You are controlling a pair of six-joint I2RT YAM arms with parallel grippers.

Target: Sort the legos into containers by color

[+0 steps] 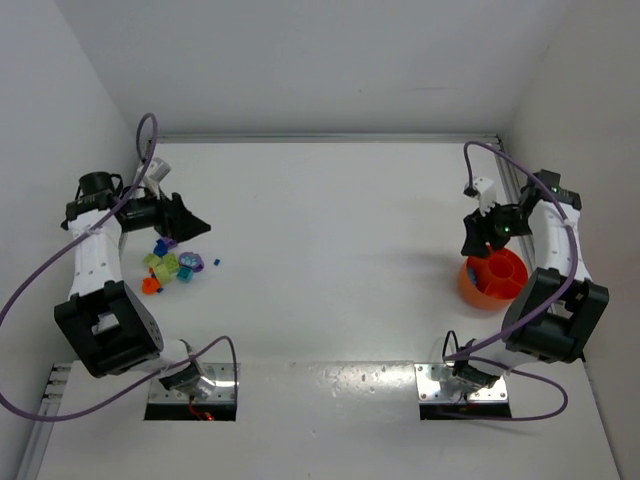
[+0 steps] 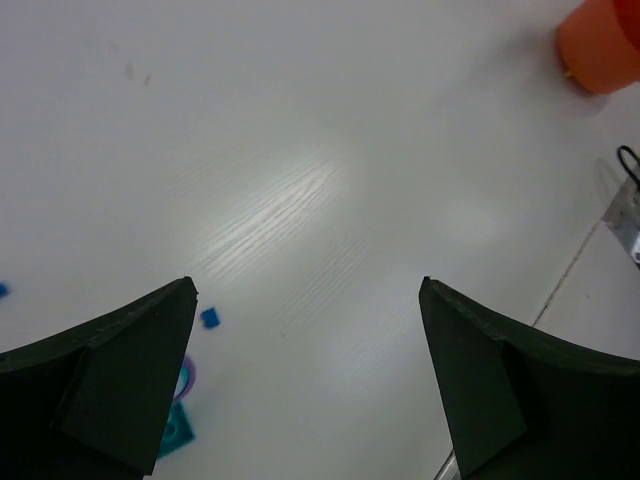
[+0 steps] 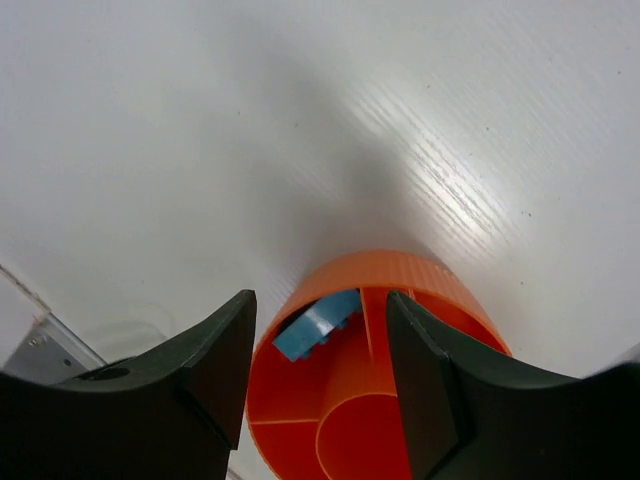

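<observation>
I will next move my left gripper back and down and turn it as its open fingers go down onto the teal brick point(image 1: 185, 273) point(image 2: 177, 428), because the bare table beside the brick gives them room.
A pile of small legos point(image 1: 167, 266) in yellow-green, teal, blue, purple and orange lies at the left of the table. My left gripper point(image 1: 192, 226) hovers just above and behind it, open and empty; its wrist view shows a small blue brick point(image 2: 210, 318) and a teal brick point(image 2: 177, 428) by the left finger. The round orange bowl point(image 1: 492, 278) with dividers stands at the right. My right gripper point(image 1: 482, 236) is open directly over the bowl's far rim point(image 3: 400, 270). A blue brick point(image 3: 317, 324) lies tilted in one compartment.
White walls close in the table on the left, back and right. Two metal base plates point(image 1: 192, 390) sit at the near edge. Purple cables loop beside both arms. The orange bowl also shows far off in the left wrist view point(image 2: 602, 45).
</observation>
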